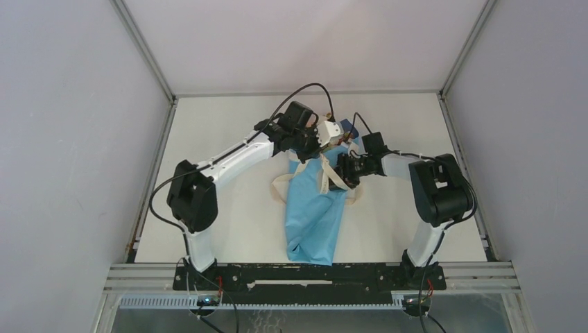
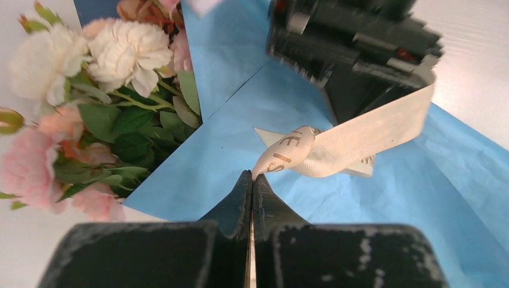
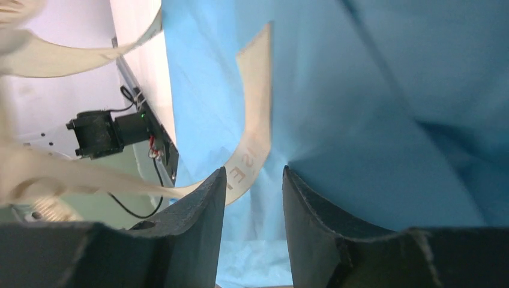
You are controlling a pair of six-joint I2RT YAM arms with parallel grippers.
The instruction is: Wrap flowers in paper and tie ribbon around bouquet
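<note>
I need to turn my slanted right gripper next, because the ribbon strip runs past one finger, outside the gap. It should point down over the paper, onto that strip [image 1: 324,184] [image 3: 253,147].
The bouquet lies in the middle of the table: a long cone of blue paper [image 1: 315,215] whose flowers [image 2: 114,90], pink, peach and cream with green leaves, spill out at its far end. A cream ribbon [image 2: 336,147] crosses the paper [image 2: 240,72] and trails in loops [image 1: 281,187] to the left of the cone. My left gripper [image 2: 252,175] is shut on a folded part of the ribbon just above the paper. My right gripper [image 3: 253,171] hovers open over the paper [image 3: 372,108]. A ribbon strip [image 3: 255,120] runs past its left finger, with nothing between the fingers.
Both wrists [image 1: 320,147] [image 1: 340,173] crowd together over the cone's upper part. Grey walls close in the white table [image 1: 229,229] on three sides. A black rail [image 1: 312,274] runs along the near edge. A black bracket with a cable [image 3: 99,132] shows at that edge.
</note>
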